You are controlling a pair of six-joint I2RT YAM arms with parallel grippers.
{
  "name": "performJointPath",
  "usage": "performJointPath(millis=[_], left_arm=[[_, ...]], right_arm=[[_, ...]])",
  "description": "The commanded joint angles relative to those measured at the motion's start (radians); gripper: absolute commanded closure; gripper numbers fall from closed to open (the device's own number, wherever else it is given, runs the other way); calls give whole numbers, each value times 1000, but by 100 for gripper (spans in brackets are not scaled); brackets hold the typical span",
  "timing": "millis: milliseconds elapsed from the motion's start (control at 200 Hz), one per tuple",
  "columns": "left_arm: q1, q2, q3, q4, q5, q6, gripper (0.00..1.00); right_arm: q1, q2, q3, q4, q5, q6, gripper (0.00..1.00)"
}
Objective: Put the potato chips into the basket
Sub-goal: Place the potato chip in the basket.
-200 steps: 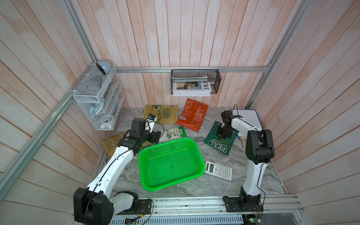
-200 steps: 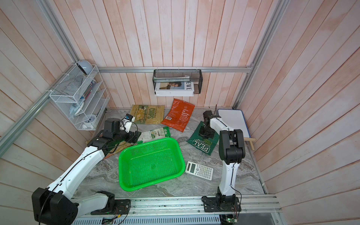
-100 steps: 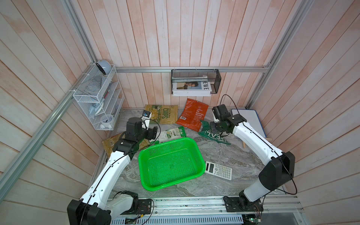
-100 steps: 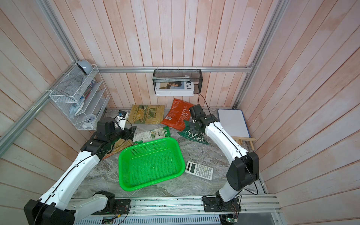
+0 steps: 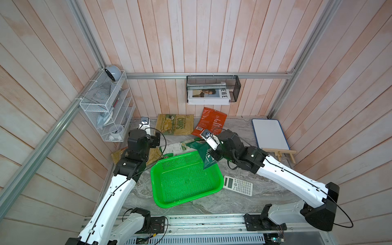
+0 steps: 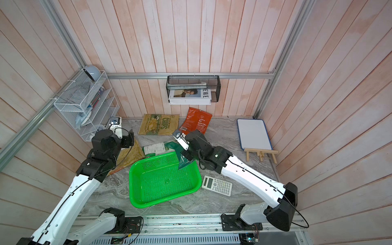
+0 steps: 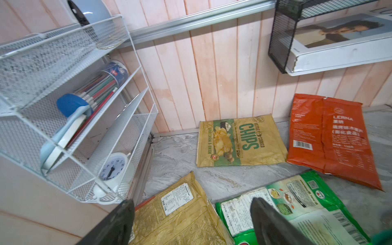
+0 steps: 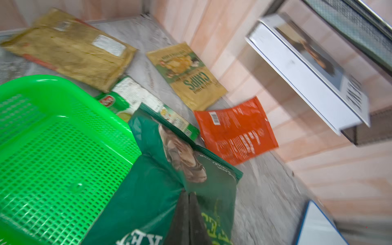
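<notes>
Next, my right gripper draws back and down inside the basket's rim and releases the dark green bag, since the basket's empty bottom lies below and back from the gripper.
My right gripper (image 8: 188, 194) is shut on the dark green bag of potato chips (image 8: 159, 180), which hangs over the far right corner of the bright green basket (image 5: 169, 206), seen in both top views (image 6: 185, 160). My left gripper (image 7: 192, 203) is open and holds nothing. It hovers above the mustard-brown bag (image 7: 180, 220) and the white-and-green bag (image 7: 297, 203), left of and behind the basket. The tan CHIPS bag (image 5: 175, 127) and the orange-red bag (image 5: 210, 124) lie by the back wall.
A white calculator (image 5: 238, 186) lies right of the basket. A small whiteboard on a wooden easel (image 5: 270, 133) stands at the far right. A white wire rack (image 5: 108, 110) hangs on the left wall, and a black mesh basket with a book (image 5: 212, 89) on the back wall.
The right arm lifted the dark green bag off the table and carried it left to the basket's corner. The left arm drew back toward the far left.
</notes>
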Motion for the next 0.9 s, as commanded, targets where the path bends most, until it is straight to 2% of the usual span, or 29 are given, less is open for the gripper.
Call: performJointPath(millis=[0,220,435,660,750,895], left_arm=[[-4,-27,33,-16,-137,-9,8],[-1,-68,56,-43,-202,15,7],[-1,-89,56,-47,-218,25,7],[3,-105,35,-52,-233,40,6],[6,-111,26,-50,-235,42,6],[8,-113,23,-49,-234,45,6]], right_arm=[[71,13,-49,144,-127,-260,100],[145,114,-43,188,-279,-411,100],[207,222,-23,273,-303,-494,100],[229,308,-6,378,-332,-465,100],[230,336,-43,468,-295,-436,100],[231,377,-22,493,-235,-404,100]])
